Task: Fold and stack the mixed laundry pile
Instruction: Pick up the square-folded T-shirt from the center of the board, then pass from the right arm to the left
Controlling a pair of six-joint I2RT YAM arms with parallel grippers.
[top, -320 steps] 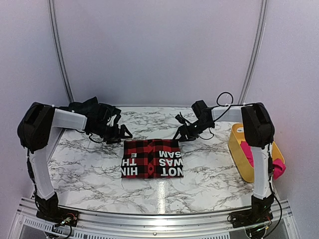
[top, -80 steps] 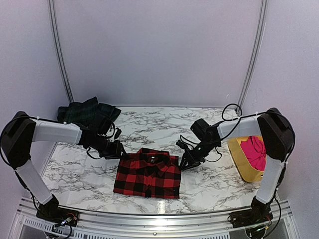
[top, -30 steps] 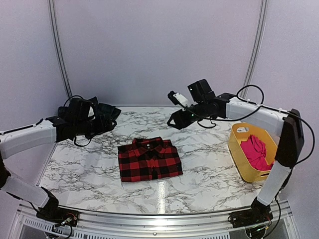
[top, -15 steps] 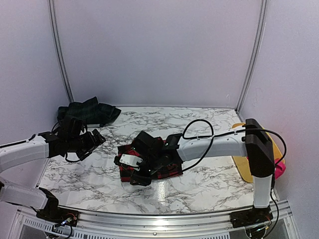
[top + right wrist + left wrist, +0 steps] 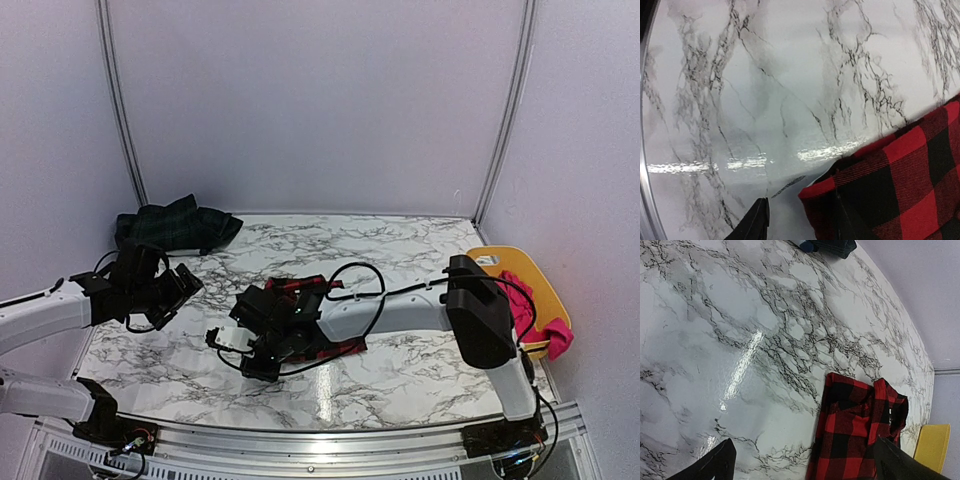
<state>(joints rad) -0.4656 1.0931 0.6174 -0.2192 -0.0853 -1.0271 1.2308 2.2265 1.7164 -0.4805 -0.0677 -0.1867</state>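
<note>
The robot's left gripper will next move from beside the checked shirt down and to the right in the top view, onto the shirt's facing edge [image 5: 827, 397].
The red-and-black checked shirt [image 5: 318, 292] lies folded mid-table, mostly hidden under my right arm; no letters show. My right gripper [image 5: 245, 362] is low at its near left corner. In the right wrist view the shirt's corner [image 5: 880, 190] is slightly raised with one finger in front of it, the other finger [image 5: 754, 222] stands clear on bare marble, jaws apart. My left gripper [image 5: 185, 283] is open and empty, left of the shirt [image 5: 855, 435]. The dark green-black plaid garment [image 5: 175, 225] lies at the back left. The magenta-pink garment [image 5: 535, 318] hangs in the tub.
The yellow plastic tub [image 5: 510, 262] stands at the right edge; its corner shows in the left wrist view [image 5: 930, 445]. My right arm stretches across the table from right to left. Bare marble [image 5: 400, 250] lies behind the shirt.
My right arm swung from the back down to the shirt, then slid left to its near left corner. My left arm drew back to the left.
</note>
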